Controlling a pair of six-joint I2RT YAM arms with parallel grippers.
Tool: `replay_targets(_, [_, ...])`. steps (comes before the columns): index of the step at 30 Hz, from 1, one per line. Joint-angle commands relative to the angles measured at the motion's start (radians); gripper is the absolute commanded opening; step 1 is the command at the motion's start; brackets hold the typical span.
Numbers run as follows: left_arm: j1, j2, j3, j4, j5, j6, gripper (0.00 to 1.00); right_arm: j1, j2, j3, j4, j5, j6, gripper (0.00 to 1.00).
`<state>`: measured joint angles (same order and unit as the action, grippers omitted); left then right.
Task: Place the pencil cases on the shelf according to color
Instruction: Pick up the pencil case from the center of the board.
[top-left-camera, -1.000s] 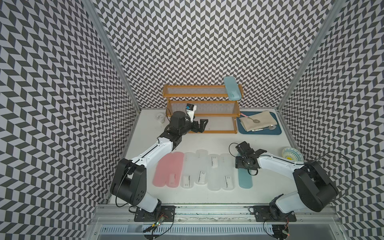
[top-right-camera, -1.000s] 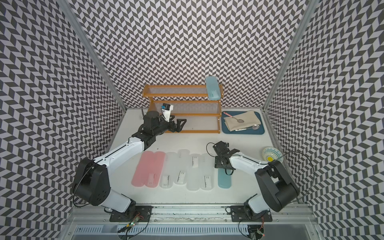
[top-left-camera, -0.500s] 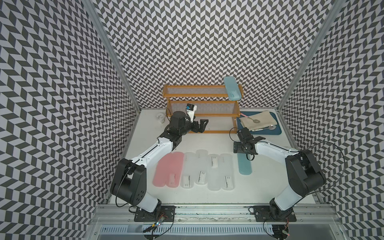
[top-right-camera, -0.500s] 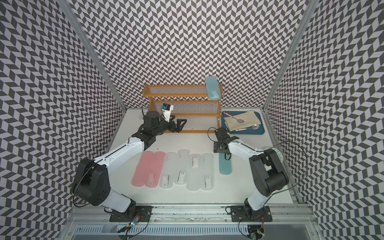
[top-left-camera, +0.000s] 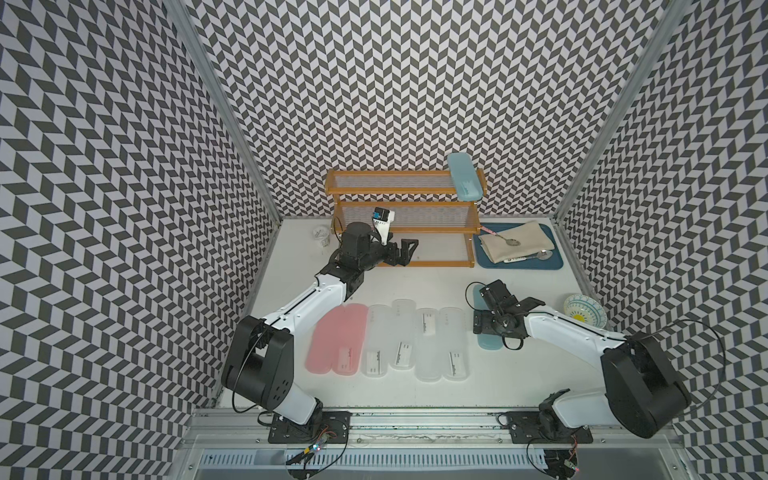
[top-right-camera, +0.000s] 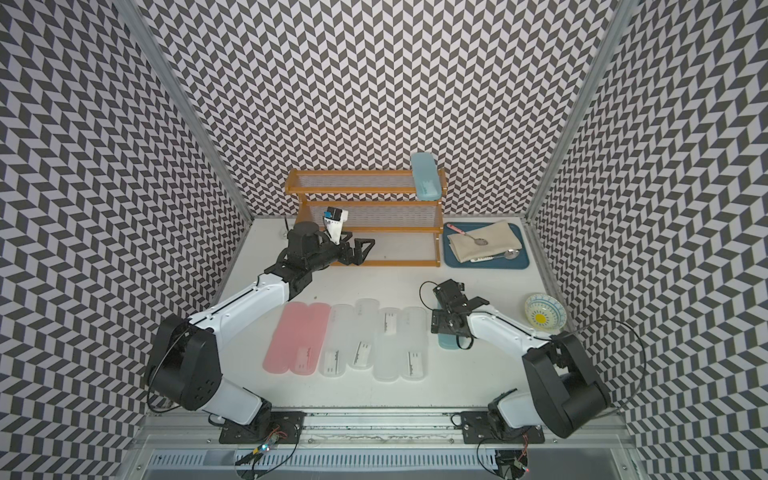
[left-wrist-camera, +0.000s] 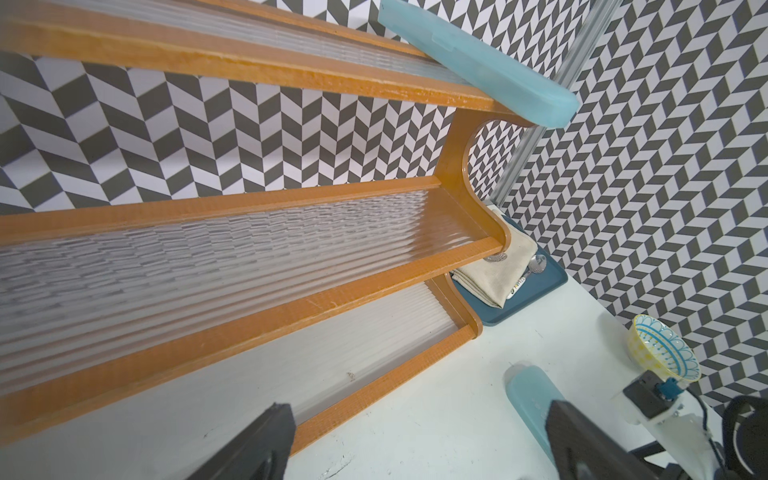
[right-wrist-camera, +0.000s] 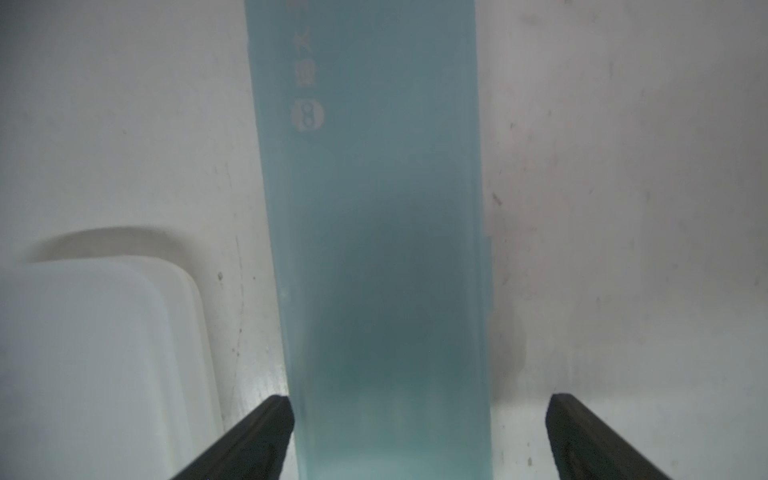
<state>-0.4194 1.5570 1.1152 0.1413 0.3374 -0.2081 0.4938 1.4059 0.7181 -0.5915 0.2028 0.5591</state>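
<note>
My right gripper will next move down and slightly back onto the near part of the second blue case, because that part of the case is below its fingers and back from them.
The orange-brown shelf (top-left-camera: 403, 220) (top-right-camera: 365, 216) (left-wrist-camera: 249, 249) stands at the back. One light blue pencil case (top-left-camera: 464, 175) (top-right-camera: 424, 176) (left-wrist-camera: 478, 58) lies across the right end of its top tier. On the table lie two pink cases (top-left-camera: 338, 338), several frosted clear-white cases (top-left-camera: 411, 336) and a second blue case (top-left-camera: 485, 343) (right-wrist-camera: 374, 208). My right gripper (top-left-camera: 482, 326) (right-wrist-camera: 419, 399) points down over that blue case, open, with a finger on either side and a gap on one side. My left gripper (top-left-camera: 409, 249) (left-wrist-camera: 417, 411) stands open and empty at the shelf's bottom tier.
A dark blue tray (top-left-camera: 552, 262) with a beige cloth and spoons sits right of the shelf. A patterned bowl (top-left-camera: 584, 311) stands near the right wall. A small white cup (top-left-camera: 322, 233) sits left of the shelf. One clear-white case (right-wrist-camera: 95, 353) lies beside the blue case.
My right gripper has opened wide. The right arm reached out with the blue case, then drew back over its middle. The left arm has not moved.
</note>
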Motion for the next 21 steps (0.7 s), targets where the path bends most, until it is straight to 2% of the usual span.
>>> replay_targets(1, [-0.006, 0.019, 0.032, 0.014, 0.026, -0.019, 1.00, 0.030, -0.034, -0.017, -0.014, -0.028, 0.058, 1.00])
replay_targets(21, [-0.007, 0.003, 0.026, 0.009, -0.008, -0.010, 0.99, 0.081, 0.027, -0.049, -0.012, 0.005, 0.114, 0.99])
